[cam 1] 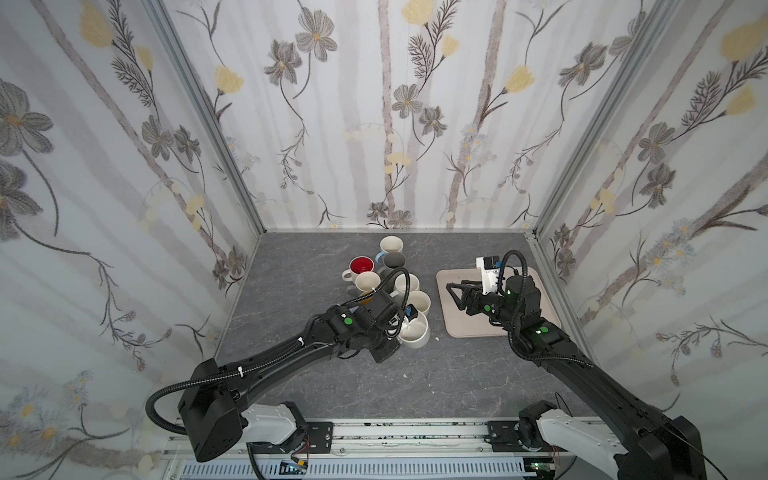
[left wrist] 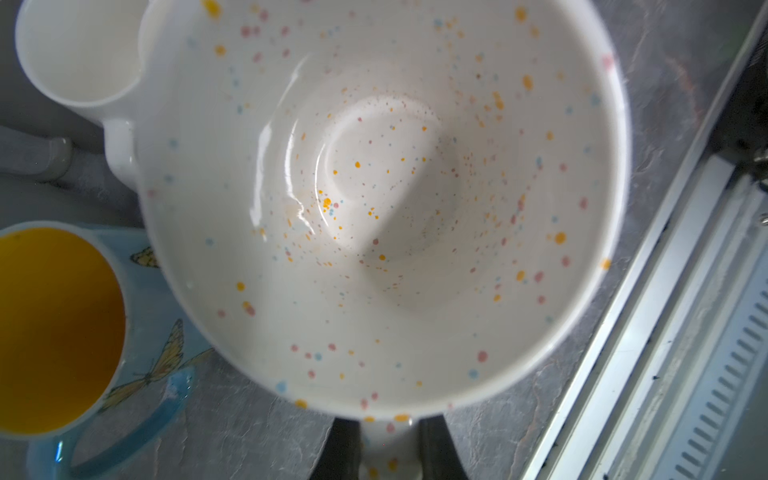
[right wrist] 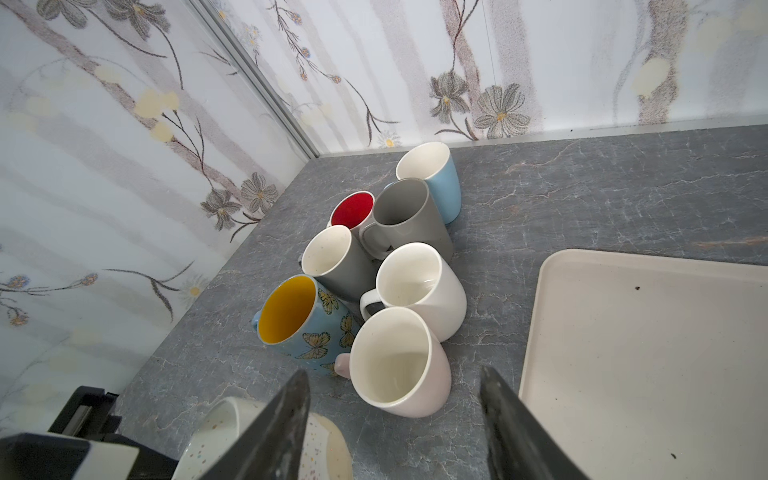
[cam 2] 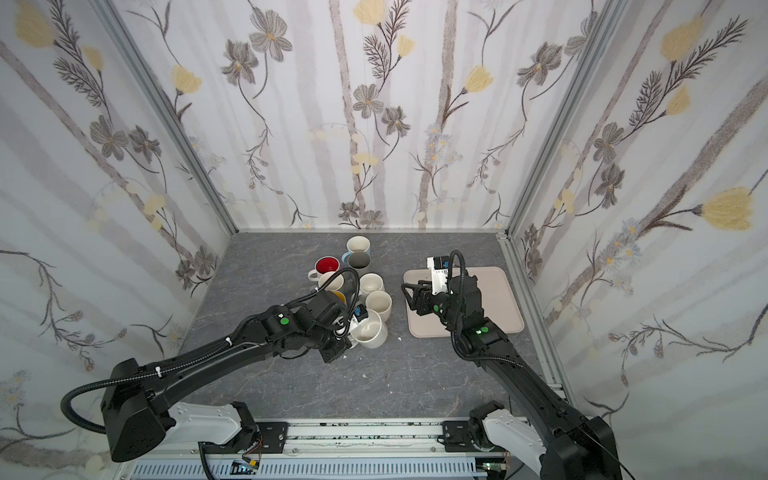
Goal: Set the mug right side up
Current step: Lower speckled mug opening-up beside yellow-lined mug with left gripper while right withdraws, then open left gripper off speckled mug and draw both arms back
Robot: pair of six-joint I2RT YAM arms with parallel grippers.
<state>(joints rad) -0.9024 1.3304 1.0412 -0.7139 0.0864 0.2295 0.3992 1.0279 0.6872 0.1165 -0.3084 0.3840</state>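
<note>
Next, my left gripper moves sideways and down to the bare tabletop (left wrist: 260, 404) beside the butterfly mug and releases the speckled mug's handle, because the speckled mug has its opening up.
The mug (cam 1: 414, 332) (cam 2: 368, 331) is wide and white with coloured speckles. It is held mouth up in the air at the near end of the mug cluster. In the left wrist view its speckled inside (left wrist: 374, 208) fills the picture. My left gripper (left wrist: 388, 440) is shut on its handle, one dark finger on each side. In the right wrist view part of the mug (right wrist: 216, 432) shows behind one finger. My right gripper (cam 1: 453, 297) (cam 2: 408, 293) (right wrist: 395, 374) hangs open and empty over the left edge of the beige tray (cam 1: 465, 326).
Several upright mugs crowd behind the held one: a butterfly mug with a yellow inside (right wrist: 291, 311) (left wrist: 54, 328), white ones (cam 1: 417, 301), grey ones (cam 1: 394, 260), a red-lined one (cam 1: 360, 264) and a blue one (cam 1: 390, 245). The tray (right wrist: 644, 353) holds no mugs.
</note>
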